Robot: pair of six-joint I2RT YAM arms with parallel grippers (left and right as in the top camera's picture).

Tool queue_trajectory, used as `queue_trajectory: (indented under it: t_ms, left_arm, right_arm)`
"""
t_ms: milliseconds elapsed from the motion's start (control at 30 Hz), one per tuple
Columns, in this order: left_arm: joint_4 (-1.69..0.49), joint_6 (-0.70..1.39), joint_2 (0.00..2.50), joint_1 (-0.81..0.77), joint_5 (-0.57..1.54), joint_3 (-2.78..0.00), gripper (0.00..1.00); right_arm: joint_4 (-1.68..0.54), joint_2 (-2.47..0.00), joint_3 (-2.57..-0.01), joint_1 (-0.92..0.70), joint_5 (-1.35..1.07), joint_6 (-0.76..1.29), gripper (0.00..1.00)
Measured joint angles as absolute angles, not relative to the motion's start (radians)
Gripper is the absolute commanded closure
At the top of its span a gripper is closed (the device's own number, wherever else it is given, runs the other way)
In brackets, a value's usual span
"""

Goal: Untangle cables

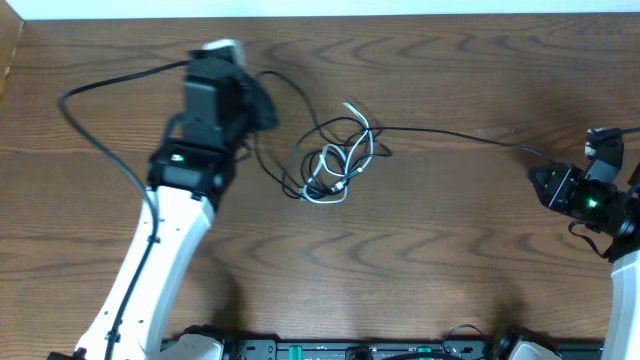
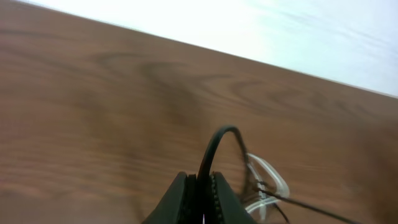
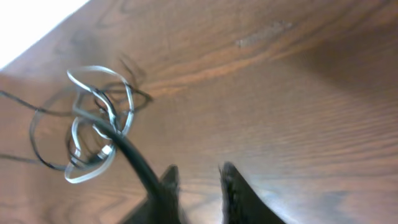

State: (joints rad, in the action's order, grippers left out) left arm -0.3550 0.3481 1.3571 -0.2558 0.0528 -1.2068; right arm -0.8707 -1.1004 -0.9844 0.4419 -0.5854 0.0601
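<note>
My left gripper moves up and to the right in the overhead view over the tangle (image 1: 336, 165) (image 2: 266, 188) next, then releases, since its pinched black cable leads there.
The cables (image 1: 335, 165) lie as a loose tangle mid-table: one white cord looped among thin black ones. My left gripper (image 1: 262, 108) is just left of the tangle. In the left wrist view its jaws (image 2: 203, 190) are shut on a black cable (image 2: 214, 146) that arches up from them, with the white cord (image 2: 268, 182) to the right. One black cable (image 1: 450, 133) runs from the tangle toward my right gripper (image 1: 543, 182). In the right wrist view the jaws (image 3: 198, 180) are open, and a black cable (image 3: 134, 155) passes outside the left finger. The tangle (image 3: 93, 124) lies beyond.
A thick black robot cable (image 1: 95, 135) loops over the table left of the left arm. The table's far edge (image 1: 400, 16) meets a white wall behind the tangle. The right arm's body (image 1: 600, 200) is at the right edge.
</note>
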Motion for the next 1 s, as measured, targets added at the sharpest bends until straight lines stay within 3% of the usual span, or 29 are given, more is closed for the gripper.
queue_trajectory:
  t_ms: [100,333,500,667,800,1000]
  left_arm:
    - [-0.319,0.348,1.350,-0.351,0.063,-1.207,0.91]
    - [-0.200,0.348,1.263,-0.536,0.074,-1.207,0.91]
    - [-0.180,0.348,1.177,-0.574,0.061,-1.207,0.91]
    - [-0.182,0.348,1.121,-0.574,0.050,-1.207,0.91]
    - [-0.183,0.348,1.095,-0.574,0.051,-1.207,0.91]
    - [-0.191,0.348,1.079,-0.574,0.054,-1.207,0.91]
  right_arm:
    - [-0.871,-1.108,-0.984,0.442,-0.582,0.044,0.01]
    - [-0.862,-1.108,-0.984,0.437,-0.616,-0.004,0.01]
    - [-0.820,-1.111,-0.984,0.396,-0.666,-0.015,0.01]
    - [-0.704,-1.143,-0.984,0.289,-0.689,0.021,0.21]
    - [-0.572,-1.198,-0.984,0.167,-0.698,0.071,0.43]
    - [-0.414,-1.317,-0.984,-0.033,-0.704,0.129,0.41]
